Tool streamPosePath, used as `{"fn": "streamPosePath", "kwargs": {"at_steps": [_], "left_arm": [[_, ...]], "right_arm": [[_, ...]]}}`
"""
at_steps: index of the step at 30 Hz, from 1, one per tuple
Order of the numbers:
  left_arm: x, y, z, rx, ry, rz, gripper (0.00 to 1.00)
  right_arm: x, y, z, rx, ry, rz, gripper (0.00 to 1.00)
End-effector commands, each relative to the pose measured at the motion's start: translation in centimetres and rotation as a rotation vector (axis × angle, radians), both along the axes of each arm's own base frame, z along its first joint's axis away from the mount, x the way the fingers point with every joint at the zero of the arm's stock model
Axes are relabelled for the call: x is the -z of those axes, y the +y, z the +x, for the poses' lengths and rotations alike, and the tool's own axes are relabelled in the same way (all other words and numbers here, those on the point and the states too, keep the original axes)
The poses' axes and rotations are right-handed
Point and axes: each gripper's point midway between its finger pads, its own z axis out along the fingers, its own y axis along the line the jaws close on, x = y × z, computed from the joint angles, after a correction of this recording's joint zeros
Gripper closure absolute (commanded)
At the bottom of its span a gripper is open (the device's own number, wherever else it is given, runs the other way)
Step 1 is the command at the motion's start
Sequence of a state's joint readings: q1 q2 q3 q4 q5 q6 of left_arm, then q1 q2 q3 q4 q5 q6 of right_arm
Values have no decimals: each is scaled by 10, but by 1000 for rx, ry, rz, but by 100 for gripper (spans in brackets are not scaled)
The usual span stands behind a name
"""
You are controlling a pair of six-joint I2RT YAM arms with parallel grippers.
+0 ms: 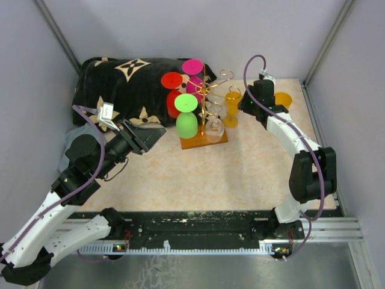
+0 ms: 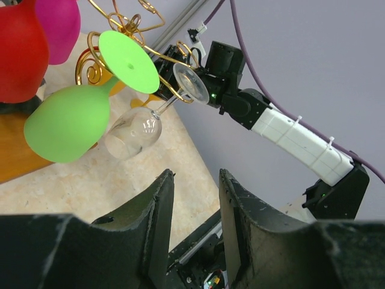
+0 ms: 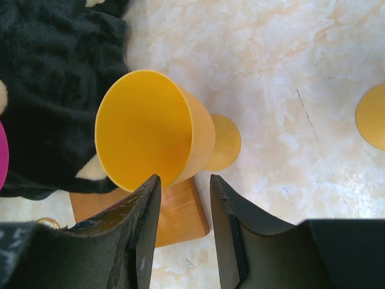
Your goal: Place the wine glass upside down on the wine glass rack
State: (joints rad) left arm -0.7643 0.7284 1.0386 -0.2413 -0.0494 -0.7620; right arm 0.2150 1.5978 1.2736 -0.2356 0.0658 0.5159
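Note:
I should lower my right gripper and ease it outward, so that my fingers straddle the wine glass rim's side point(image 1: 241, 96) point(image 3: 191, 139) facing the other yellow-orange object. That side lines up with the gap between my fingers.
A yellow-orange wine glass point(image 1: 233, 103) stands upright on the table just right of the rack; the right wrist view shows its open bowl point(image 3: 147, 135) and foot point(image 3: 224, 143) from above. The wine glass rack point(image 1: 220, 77) is a gold wire tree on a wooden base point(image 3: 177, 212). Red, magenta, green point(image 2: 66, 123) and clear point(image 2: 132, 132) glasses hang upside down on it. My right gripper point(image 3: 183, 198) is open and empty, close above the yellow glass, its left finger by the rim. My left gripper point(image 2: 195, 180) is open and empty, left of the rack.
A black patterned blanket point(image 1: 120, 78) lies at the back left, behind the rack. Another yellow-orange object point(image 1: 283, 99) sits at the back right and shows in the right wrist view point(image 3: 373, 117). Walls enclose the table on three sides.

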Motion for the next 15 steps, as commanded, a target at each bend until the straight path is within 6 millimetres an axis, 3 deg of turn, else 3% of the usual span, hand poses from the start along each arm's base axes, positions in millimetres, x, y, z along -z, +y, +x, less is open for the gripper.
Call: {"fn": "streamPosePath", "kwargs": {"at_steps": [1,5,6,15], "left_arm": [[7,1,0,-7,5,17,58],[9,1,1,-11,7,20,58],[9,1,1,-13,10,20,58],[14,-1,4,-11,21,27,58]], "right_arm": [[-30,5,21,-15,-82,4,61],[-32,3,26,-8,-89,-14,61],[-22,3,30,-7,-69,-21,61],[-3,0,45,5,-33,-67,61]]}}
